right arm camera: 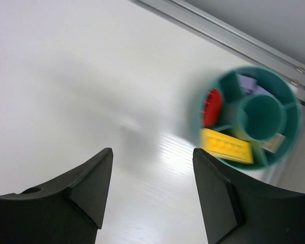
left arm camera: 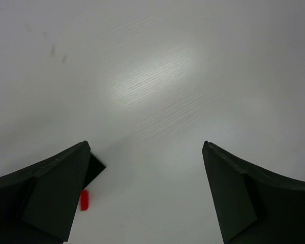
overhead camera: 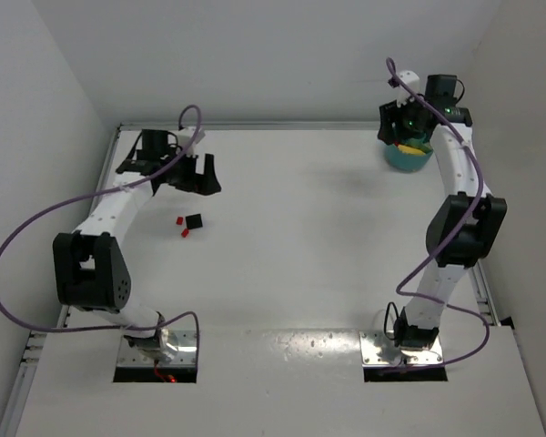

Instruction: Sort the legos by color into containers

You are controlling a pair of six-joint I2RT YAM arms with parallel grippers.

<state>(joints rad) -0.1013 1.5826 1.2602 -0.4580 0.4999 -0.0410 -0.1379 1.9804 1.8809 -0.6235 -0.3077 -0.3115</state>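
Observation:
The far red brick is below my left gripper's fingers and to their left in the top view, so I should lower it back onto the brick and close next.
The round teal bowl (overhead camera: 408, 160) stands at the far right of the table. In the right wrist view the bowl (right arm camera: 229, 76) holds a red brick (right arm camera: 212, 108), a yellow brick (right arm camera: 227, 146) and a purple brick (right arm camera: 251, 84) in separate compartments. My right gripper (overhead camera: 402, 130) (right arm camera: 152, 150) is open and empty, just above and beside the bowl. A black brick (overhead camera: 195, 219) and two red bricks (overhead camera: 180, 219) (overhead camera: 186, 232) lie on the table at the left. My left gripper (overhead camera: 196, 177) (left arm camera: 146, 145) is open and empty above the table, just behind them. Its wrist view shows the black brick (left arm camera: 95, 168) partly behind its left finger and one red brick (left arm camera: 84, 200).
A metal rail (right arm camera: 234, 33) runs along the table's far edge behind the bowl. White walls close in the table at the back and both sides. Purple cables (overhead camera: 18, 237) loop off both arms.

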